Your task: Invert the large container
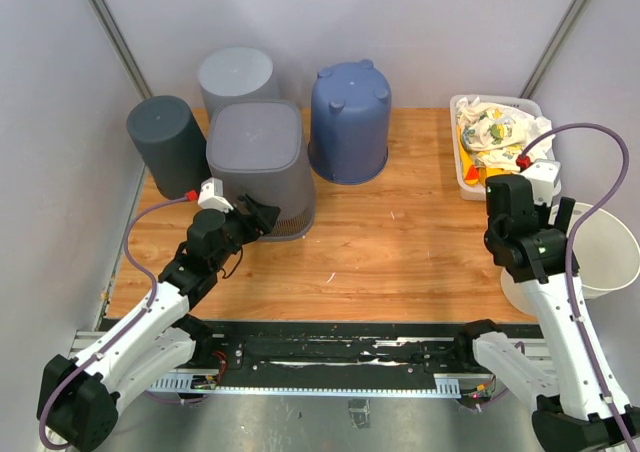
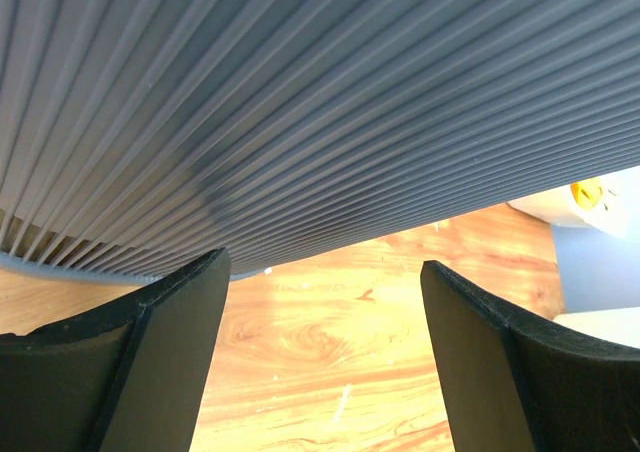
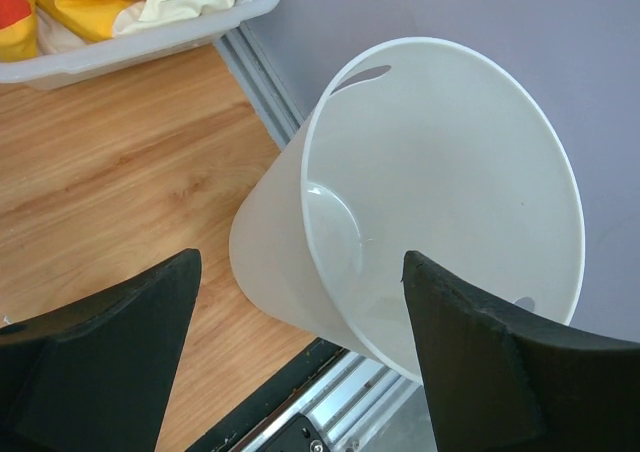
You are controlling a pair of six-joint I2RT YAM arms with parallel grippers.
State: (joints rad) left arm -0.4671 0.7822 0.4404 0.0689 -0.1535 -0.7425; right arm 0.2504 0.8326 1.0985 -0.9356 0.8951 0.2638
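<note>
The table-side rim of the bucket (image 3: pixel 310 234) is below my right gripper, in view between its open fingers, so I will lower my right gripper next with a finger on each side of that rim and close it.
The large container (image 1: pixel 612 252) is a white bucket standing upright, mouth up, at the table's right edge; it leans toward the wall in the right wrist view (image 3: pixel 450 162). My right gripper (image 1: pixel 532 260) hangs just left of its rim, open, with nothing between the fingers (image 3: pixel 300 272). My left gripper (image 1: pixel 262 215) is open too (image 2: pixel 325 267). It points at the lower wall of a ribbed grey bin (image 1: pixel 258 157) that stands upside down and fills the top of the left wrist view (image 2: pixel 300 102). Bare table shows between its fingers.
Three more upturned bins stand at the back: dark grey (image 1: pixel 165 142), light grey (image 1: pixel 237 77) and blue (image 1: pixel 350 122). A white tray (image 1: pixel 466 184) of crumpled cloths sits at the back right (image 3: pixel 150 42). The table's metal rail (image 3: pixel 340 402) runs under the bucket.
</note>
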